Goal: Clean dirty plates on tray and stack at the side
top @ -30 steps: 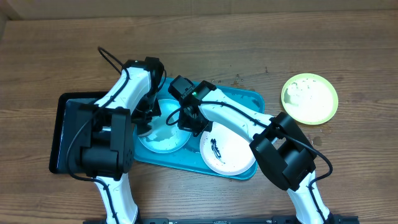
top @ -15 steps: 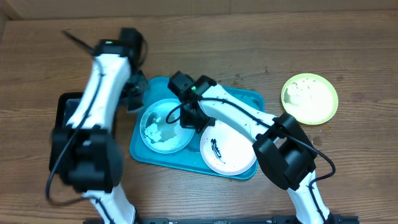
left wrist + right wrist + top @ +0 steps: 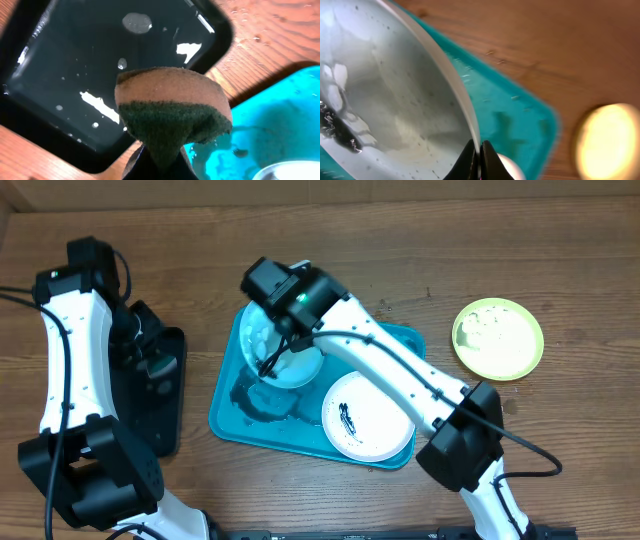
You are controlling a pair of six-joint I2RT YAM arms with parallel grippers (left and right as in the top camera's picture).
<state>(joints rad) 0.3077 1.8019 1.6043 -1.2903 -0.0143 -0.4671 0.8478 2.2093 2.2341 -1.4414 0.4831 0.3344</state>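
Note:
My right gripper is holding the light-blue-rimmed plate's rim and will next go across and down to release it on the yellow-green-rimmed plate (image 3: pixel 498 337) (image 3: pixel 610 145), lying below, to its right in the overhead view.
My right gripper (image 3: pixel 283 330) is shut on the rim of the light-blue-rimmed plate (image 3: pixel 285 352) and holds it tilted above the turquoise tray (image 3: pixel 392 340). In the right wrist view the jaws (image 3: pixel 480 150) pinch the plate's edge (image 3: pixel 420 100), with wet foam inside it. The white plate (image 3: pixel 366 418) with a dark smear lies on the tray's right part. The yellow-green-rimmed plate (image 3: pixel 498 337) sits on the table at the right. My left gripper (image 3: pixel 140 340) is shut on a sponge (image 3: pixel 172 112) over the black tray (image 3: pixel 100 60).
The black tray (image 3: pixel 160 395) stands left of the turquoise tray and holds water drops. A wet patch (image 3: pixel 265 402) lies on the turquoise tray where the plate was. Bare wood table lies at the back and far right.
My left arm swung left, from the plate to over the black tray, with the sponge. My right gripper lifted the light-blue-rimmed plate and tilted it toward the tray's back.

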